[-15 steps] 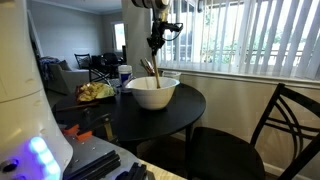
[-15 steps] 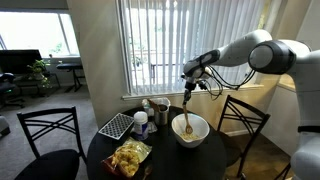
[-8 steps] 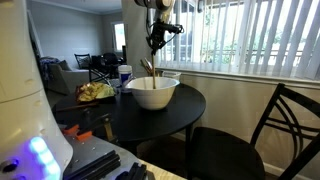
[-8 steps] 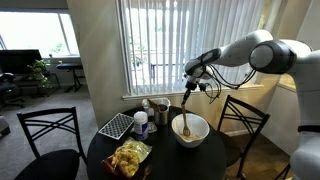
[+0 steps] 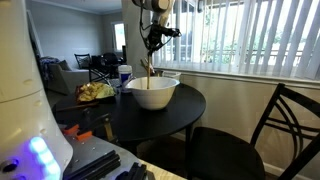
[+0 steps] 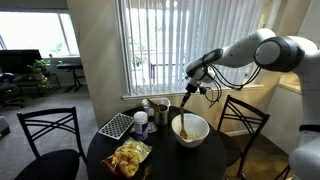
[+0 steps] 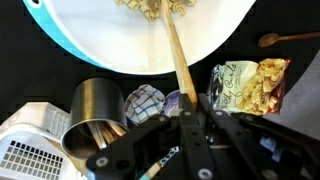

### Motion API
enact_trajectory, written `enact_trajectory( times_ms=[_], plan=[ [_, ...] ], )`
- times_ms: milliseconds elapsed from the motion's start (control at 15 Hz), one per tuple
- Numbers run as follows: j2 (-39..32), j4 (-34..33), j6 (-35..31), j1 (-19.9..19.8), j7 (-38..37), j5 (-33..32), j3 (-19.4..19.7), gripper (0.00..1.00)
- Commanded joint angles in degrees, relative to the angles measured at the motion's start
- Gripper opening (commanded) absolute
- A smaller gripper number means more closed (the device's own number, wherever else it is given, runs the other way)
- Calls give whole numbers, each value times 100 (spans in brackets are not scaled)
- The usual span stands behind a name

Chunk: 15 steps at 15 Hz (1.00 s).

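My gripper has the spoon's head in the bowl, so next it should draw back and down to the bowl's rim nearest my base to release the handle.
My gripper [image 5: 150,50] [image 6: 189,88] is shut on the top of a long wooden spoon [image 7: 176,62] above a white bowl [image 5: 152,92] [image 6: 190,130] on the round black table [image 5: 150,118]. The spoon [image 5: 146,68] [image 6: 185,108] hangs down with its head inside the bowl. In the wrist view the fingers [image 7: 193,112] clamp the handle, and the spoon head rests among pale food bits in the bowl [image 7: 90,35].
A chip bag [image 6: 128,157] [image 7: 245,85], a metal cup [image 7: 95,120], a checked cloth [image 7: 145,100] and a white grid rack [image 6: 116,125] share the table. Black chairs [image 6: 50,140] [image 5: 285,130] stand around it. Window blinds [image 6: 160,45] are behind.
The gripper and spoon have shifted a little to one side; the spoon head stays in the bowl.
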State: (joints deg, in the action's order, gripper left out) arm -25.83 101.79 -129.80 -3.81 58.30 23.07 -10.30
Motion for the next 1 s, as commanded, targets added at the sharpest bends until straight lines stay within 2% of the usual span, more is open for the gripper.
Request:
enact_trajectory(
  times_ms=[0, 267, 467, 600, 733, 933],
  plan=[
    [779, 1212, -475, -301, 977, 610, -317, 5],
    [1284, 2143, -1020, -322, 1407, 1464, -280, 5],
    [1560, 2777, -1382, -154, 1466, 1934, -144, 5],
    [1733, 3080, -1360, -21, 1392, 1892, -49, 5],
    [1858, 3305, -1207, 109, 1260, 1582, 44, 5],
    [2011, 3479, -993, 312, 891, 672, 233, 5]
  ],
)
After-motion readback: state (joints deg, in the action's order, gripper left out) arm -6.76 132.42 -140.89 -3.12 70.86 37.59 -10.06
